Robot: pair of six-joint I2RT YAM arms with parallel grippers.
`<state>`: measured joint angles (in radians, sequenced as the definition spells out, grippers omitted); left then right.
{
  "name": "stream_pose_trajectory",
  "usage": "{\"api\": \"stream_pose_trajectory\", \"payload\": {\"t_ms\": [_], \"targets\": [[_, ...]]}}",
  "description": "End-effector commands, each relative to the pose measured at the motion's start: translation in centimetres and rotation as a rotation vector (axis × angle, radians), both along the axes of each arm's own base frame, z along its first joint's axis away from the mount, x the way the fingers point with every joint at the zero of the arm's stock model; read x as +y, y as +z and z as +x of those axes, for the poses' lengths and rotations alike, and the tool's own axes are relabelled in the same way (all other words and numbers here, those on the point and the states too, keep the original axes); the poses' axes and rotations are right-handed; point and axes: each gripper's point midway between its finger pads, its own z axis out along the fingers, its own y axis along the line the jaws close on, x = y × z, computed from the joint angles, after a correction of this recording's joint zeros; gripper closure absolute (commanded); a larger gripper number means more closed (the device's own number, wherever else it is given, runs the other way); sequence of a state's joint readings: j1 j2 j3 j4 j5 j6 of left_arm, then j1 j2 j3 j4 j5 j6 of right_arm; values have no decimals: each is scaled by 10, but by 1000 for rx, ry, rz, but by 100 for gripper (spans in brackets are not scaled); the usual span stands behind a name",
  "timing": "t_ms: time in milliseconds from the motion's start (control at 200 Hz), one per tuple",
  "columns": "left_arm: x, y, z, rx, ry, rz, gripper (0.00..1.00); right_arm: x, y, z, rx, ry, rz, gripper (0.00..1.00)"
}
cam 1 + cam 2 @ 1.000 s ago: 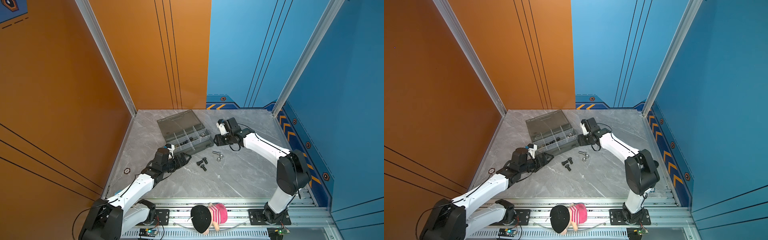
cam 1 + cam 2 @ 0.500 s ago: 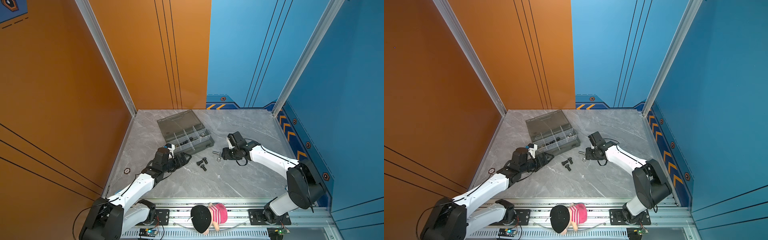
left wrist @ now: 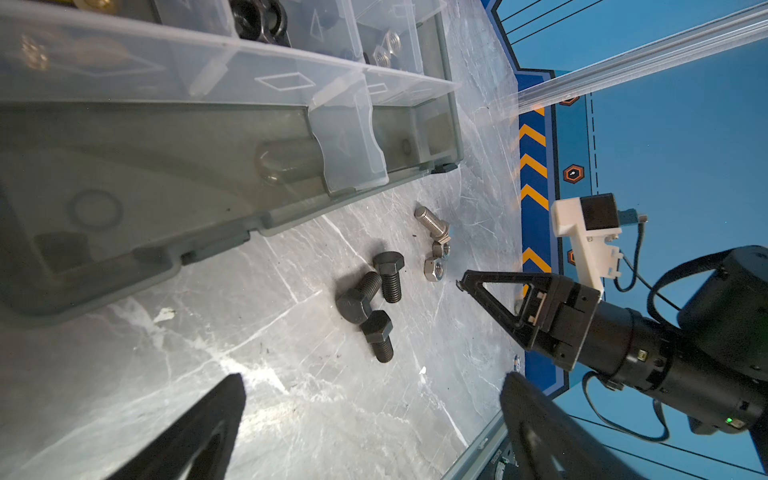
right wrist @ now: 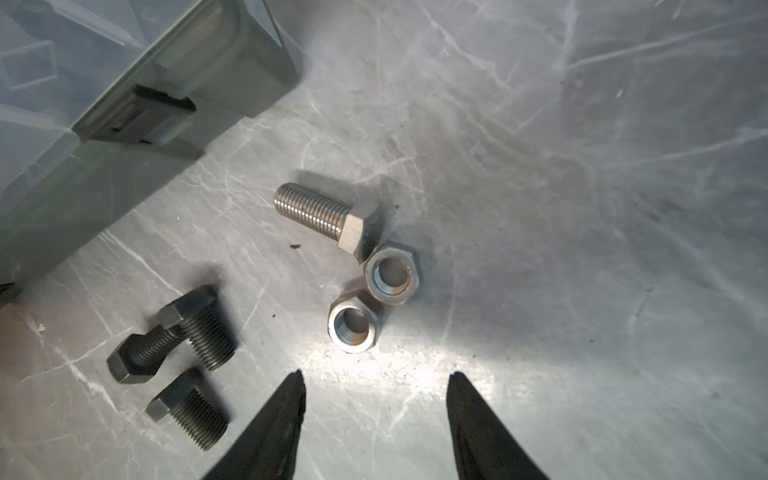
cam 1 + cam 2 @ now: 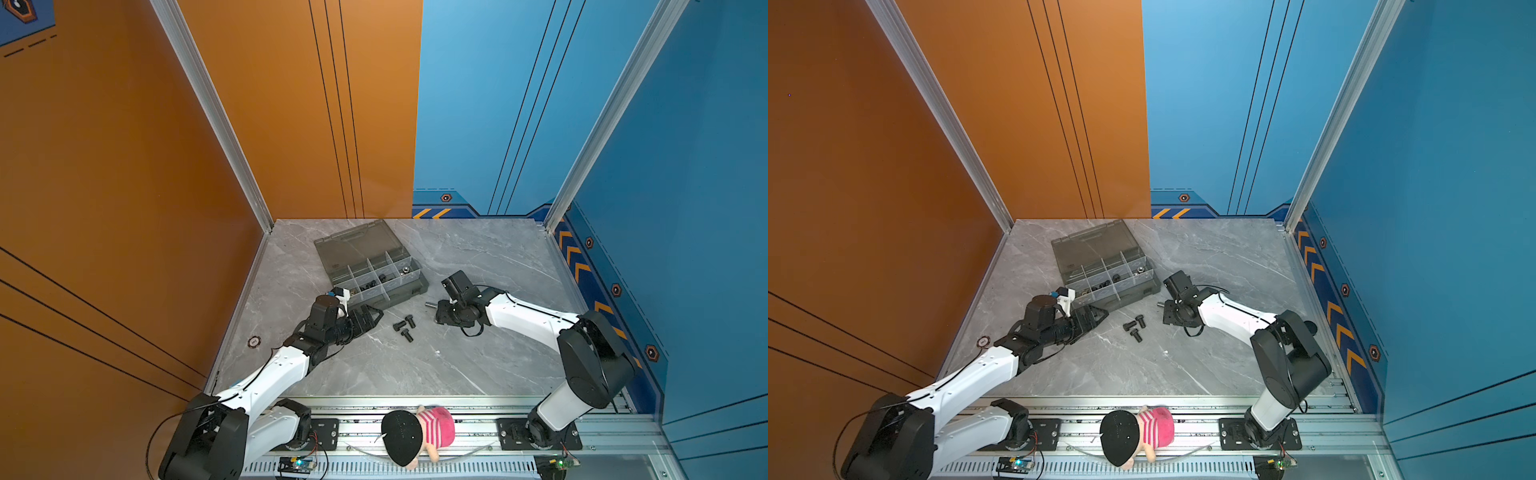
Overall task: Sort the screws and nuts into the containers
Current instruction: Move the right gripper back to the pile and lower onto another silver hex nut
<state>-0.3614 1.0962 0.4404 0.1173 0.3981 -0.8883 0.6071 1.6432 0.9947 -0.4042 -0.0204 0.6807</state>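
The nearer silver nut is below the right gripper and toward the black screws, closest to the fingertips, so the right gripper should lower that way next and close around it.
The grey organiser case (image 5: 409, 289) lies open at the back of the table, and its containers (image 3: 291, 79) hold black nuts (image 3: 257, 18) and silver nuts (image 3: 386, 50). Three black screws (image 5: 405, 328) (image 4: 187, 345) lie on the table in front of it. A silver screw (image 4: 320, 214) and two loose silver nuts (image 4: 392, 274) lie beside them. My right gripper (image 4: 376, 376) hangs open just short of the nearer nut (image 4: 355, 326), holding nothing. My left gripper (image 3: 374, 378) stands wide open and empty near the case's front edge, left of the black screws (image 3: 376, 291).
The case's lid (image 5: 353, 245) lies flat behind the cells. A plush toy with a black cap (image 5: 415, 432) sits on the front rail. A small round disc (image 5: 254, 341) lies near the left wall. Orange and blue walls close in the table.
My right gripper has come away from the case's right end and dropped forward to the table beside the silver screw and nuts, its jaws a little wider. The left arm has stayed put.
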Motion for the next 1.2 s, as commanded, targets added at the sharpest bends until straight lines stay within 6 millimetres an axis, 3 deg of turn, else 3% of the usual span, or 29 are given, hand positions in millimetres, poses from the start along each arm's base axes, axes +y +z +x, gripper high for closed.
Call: {"api": "stream_pose_trajectory", "payload": {"t_ms": [0,776,1196], "targets": [[-7,12,0,-24,-21,-21,2,2,4,8,-6,-72,-18,42],[-6,9,-1,-21,-21,-17,2,15,-24,13,45,-87,-75,46],[-4,8,-1,-21,-16,-18,2,11,-36,8,57,-69,-165,50]]}}
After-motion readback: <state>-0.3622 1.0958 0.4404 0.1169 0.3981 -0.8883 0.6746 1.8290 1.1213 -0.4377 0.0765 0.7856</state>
